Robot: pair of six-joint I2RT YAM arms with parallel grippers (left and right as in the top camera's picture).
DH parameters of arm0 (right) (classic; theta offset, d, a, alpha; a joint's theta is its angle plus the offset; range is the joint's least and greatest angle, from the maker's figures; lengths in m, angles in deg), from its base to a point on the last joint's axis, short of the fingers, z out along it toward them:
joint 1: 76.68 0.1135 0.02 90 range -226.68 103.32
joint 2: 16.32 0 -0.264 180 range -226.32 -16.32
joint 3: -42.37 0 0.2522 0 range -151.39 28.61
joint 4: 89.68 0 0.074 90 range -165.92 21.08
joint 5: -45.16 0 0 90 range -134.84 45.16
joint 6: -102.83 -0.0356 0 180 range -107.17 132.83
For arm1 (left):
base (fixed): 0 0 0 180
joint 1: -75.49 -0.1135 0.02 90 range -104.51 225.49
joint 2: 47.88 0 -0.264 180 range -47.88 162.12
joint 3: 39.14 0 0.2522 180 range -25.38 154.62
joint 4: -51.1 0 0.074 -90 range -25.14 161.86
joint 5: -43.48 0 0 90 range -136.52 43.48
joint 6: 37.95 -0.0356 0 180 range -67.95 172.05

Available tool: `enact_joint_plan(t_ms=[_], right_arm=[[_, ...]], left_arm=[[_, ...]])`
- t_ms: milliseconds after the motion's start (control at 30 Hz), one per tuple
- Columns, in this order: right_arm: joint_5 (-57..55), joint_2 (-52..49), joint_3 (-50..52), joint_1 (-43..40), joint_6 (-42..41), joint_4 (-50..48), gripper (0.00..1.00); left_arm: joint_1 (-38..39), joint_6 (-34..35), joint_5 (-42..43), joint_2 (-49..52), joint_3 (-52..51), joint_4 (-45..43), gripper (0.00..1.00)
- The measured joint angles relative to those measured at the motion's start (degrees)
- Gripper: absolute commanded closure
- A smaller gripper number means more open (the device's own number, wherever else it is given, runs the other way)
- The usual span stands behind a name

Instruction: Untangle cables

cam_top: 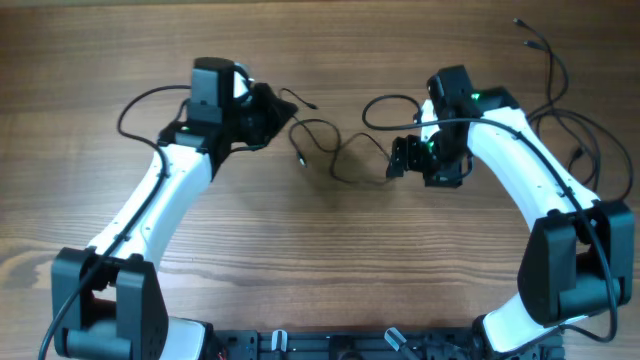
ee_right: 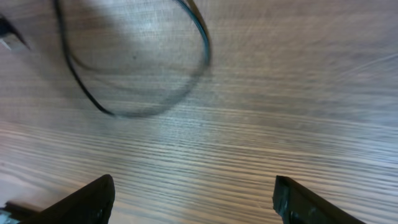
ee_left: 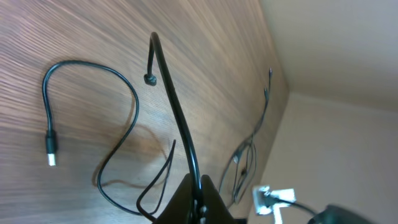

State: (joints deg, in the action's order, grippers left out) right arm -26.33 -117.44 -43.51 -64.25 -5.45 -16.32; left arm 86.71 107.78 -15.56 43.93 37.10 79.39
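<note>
Next, my right gripper moves down and across, turning, onto the loop's near bend (cam_top: 367, 183) (ee_right: 140, 114), since this lies below it and to its left in the overhead view.
A thin black cable (cam_top: 335, 150) lies in loose loops on the wood table between my two arms. My left gripper (cam_top: 272, 108) is shut on one cable (ee_left: 174, 106); the strand rises from the jaws (ee_left: 198, 193) and ends in a small plug. The same cable's other end (ee_left: 118, 134) curves beside it with a plug. My right gripper (cam_top: 403, 158) is open and empty; its fingertips (ee_right: 193, 199) are wide apart above bare wood, with a cable loop (ee_right: 143, 93) ahead of them.
More thin black cables (cam_top: 565, 110) lie loose at the far right of the table, with a plug end (cam_top: 527, 38) near the back edge. The arms' own thicker cables arch over each forearm.
</note>
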Motion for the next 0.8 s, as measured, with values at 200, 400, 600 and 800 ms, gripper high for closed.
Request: enact_joint_plan(t_ms=[200, 400, 600, 800], right_arm=[[4.02, -0.13, 8.74, 1.92, -13.66, -15.3, 0.18], [5.07, -0.15, 13.66, 6.01, -27.5, -30.34, 0.23], [0.31, -0.24, 17.46, 11.23, -43.6, -42.32, 0.28], [-4.28, -0.68, 17.99, 12.17, -51.32, -47.58, 0.48]], left_arm=[[-1.64, -1.57, -2.49, 0.0, 0.04, 1.6, 0.96], [-1.64, -1.68, -2.84, 0.0, 0.04, 2.25, 0.96], [-1.64, -4.11, -2.84, 0.0, 0.04, 3.3, 0.96], [-1.64, -4.48, -2.84, 0.0, 0.04, 3.54, 0.96]])
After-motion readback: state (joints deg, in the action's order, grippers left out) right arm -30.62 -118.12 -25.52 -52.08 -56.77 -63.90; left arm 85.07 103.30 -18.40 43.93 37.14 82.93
